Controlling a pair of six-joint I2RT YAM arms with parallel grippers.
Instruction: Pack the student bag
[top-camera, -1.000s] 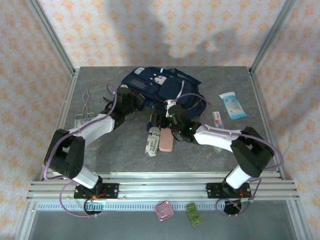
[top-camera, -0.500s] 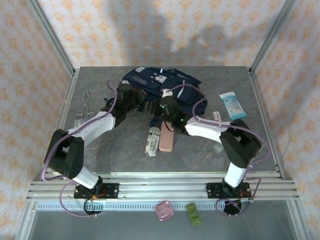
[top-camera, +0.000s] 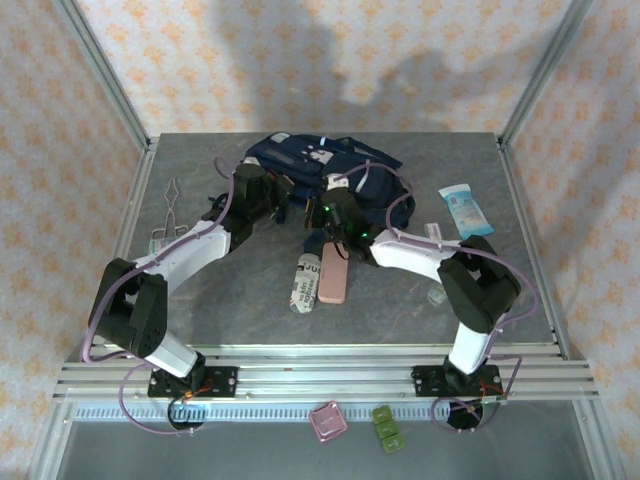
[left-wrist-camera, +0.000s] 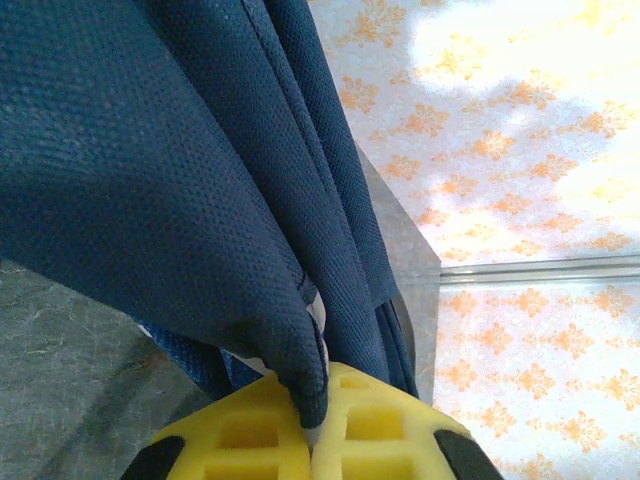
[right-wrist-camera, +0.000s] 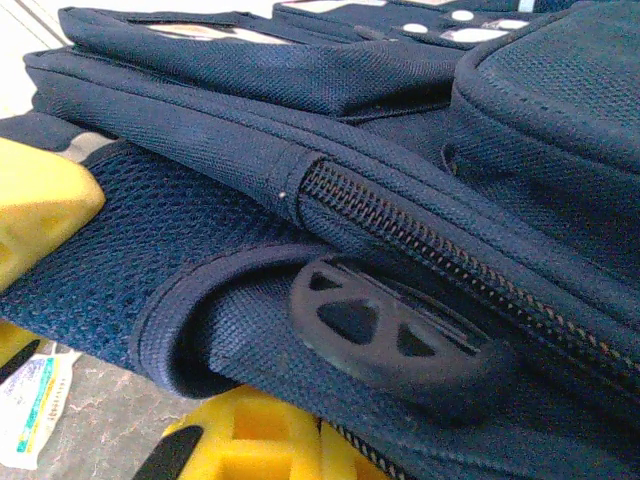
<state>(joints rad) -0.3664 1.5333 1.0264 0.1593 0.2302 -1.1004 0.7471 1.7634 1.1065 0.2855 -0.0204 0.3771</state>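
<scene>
The left gripper draws its fold outward next toward bare tabletop between bag (top-camera: 322, 162) and tongs, then releases it, spreading the bunched bag.
The student bag (top-camera: 322, 162), navy blue with white patches, lies at the back middle of the table. My left gripper (top-camera: 281, 203) is at its near left edge. In the left wrist view its yellow pads (left-wrist-camera: 318, 405) are shut on a fold of the bag's navy fabric (left-wrist-camera: 150, 160), which hangs lifted above the table. My right gripper (top-camera: 327, 214) is at the bag's near edge, beside the left one. Its yellow pads (right-wrist-camera: 300, 440) are shut on the bag's zipper seam (right-wrist-camera: 400, 235), just under a round black plastic tab (right-wrist-camera: 385, 335).
A pink case (top-camera: 332, 281) and a white printed tube (top-camera: 304, 284) lie just in front of the bag. A blue packet (top-camera: 465, 210) and a small tube (top-camera: 435, 238) lie to the right. Metal tongs (top-camera: 172, 200) and a small packet (top-camera: 165, 241) lie to the left.
The right gripper moved back and left from the pink case to the bag's near edge and shut on the seam. The left gripper kept its hold on the fabric.
</scene>
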